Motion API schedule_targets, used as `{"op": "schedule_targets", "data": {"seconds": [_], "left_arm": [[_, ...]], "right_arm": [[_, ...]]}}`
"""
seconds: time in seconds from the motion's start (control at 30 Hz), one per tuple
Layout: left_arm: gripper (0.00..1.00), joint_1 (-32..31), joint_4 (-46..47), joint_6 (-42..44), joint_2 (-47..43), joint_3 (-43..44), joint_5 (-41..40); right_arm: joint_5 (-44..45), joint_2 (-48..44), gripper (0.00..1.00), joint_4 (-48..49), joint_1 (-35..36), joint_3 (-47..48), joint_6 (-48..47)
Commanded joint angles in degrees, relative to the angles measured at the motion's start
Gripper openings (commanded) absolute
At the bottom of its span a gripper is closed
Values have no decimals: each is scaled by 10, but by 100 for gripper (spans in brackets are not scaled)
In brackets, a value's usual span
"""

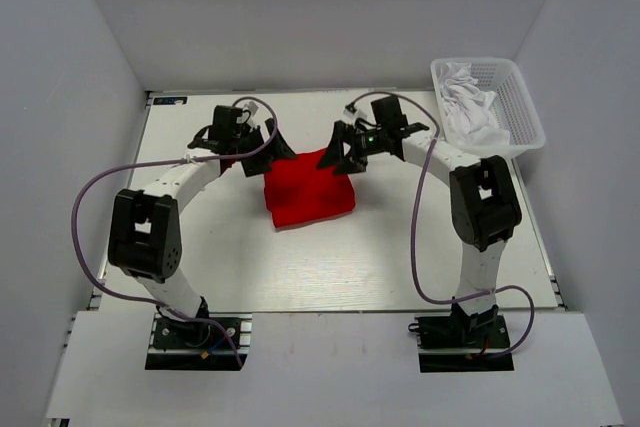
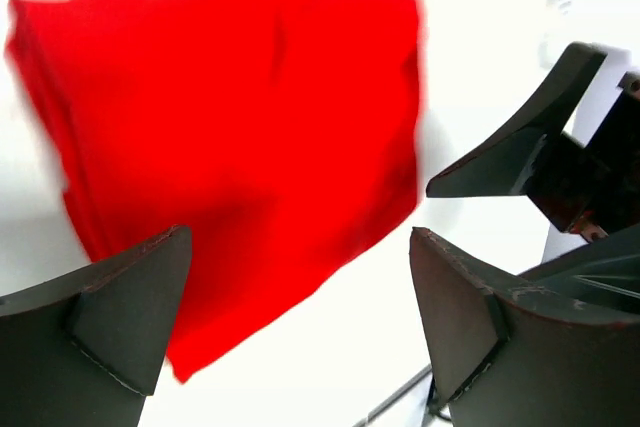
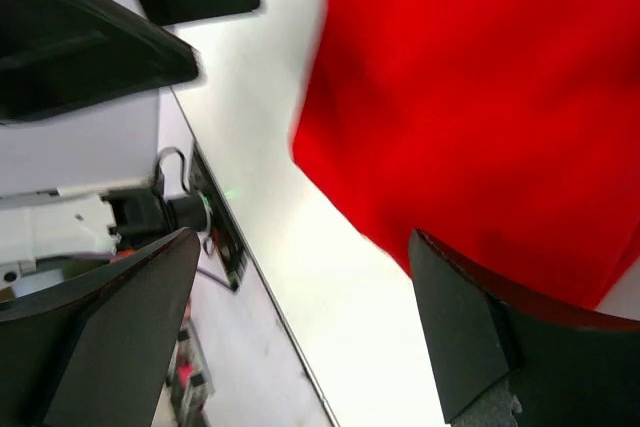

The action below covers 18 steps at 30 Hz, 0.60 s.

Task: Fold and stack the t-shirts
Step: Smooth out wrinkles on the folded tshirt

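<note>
My left gripper comes down onto the shirt's side edge (image 1: 267,187) (image 2: 52,117) farthest from my right gripper next and closes across it, since bare table alongside leaves a finger room.
A folded red t-shirt (image 1: 308,190) lies flat in the middle of the white table. It also shows in the left wrist view (image 2: 240,137) and in the right wrist view (image 3: 480,97). My left gripper (image 1: 272,150) is open and empty, just above the shirt's far left corner. In its own view the left gripper (image 2: 300,322) hangs over the shirt's edge. My right gripper (image 1: 345,152) is open and empty at the shirt's far right corner. In its own view the right gripper (image 3: 300,332) hangs over the shirt's edge. White t-shirts (image 1: 468,110) lie bunched in a basket.
A white mesh basket (image 1: 520,112) stands at the far right of the table (image 1: 330,267). White walls close in the back and both sides. Purple cables loop from both arms over the near table. The right arm's fingers (image 2: 510,152) show in the left wrist view.
</note>
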Motion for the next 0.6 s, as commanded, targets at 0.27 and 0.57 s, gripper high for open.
{"op": "schedule_targets", "data": {"seconds": [0.27,0.57], "left_arm": [[100,11,81,2,99,89,-2],[100,11,77,7,165,88,-35]], "right_arm": [[-60,121,90,137,-7,151,85],[-71,231,90,271,-17,161,188]]}}
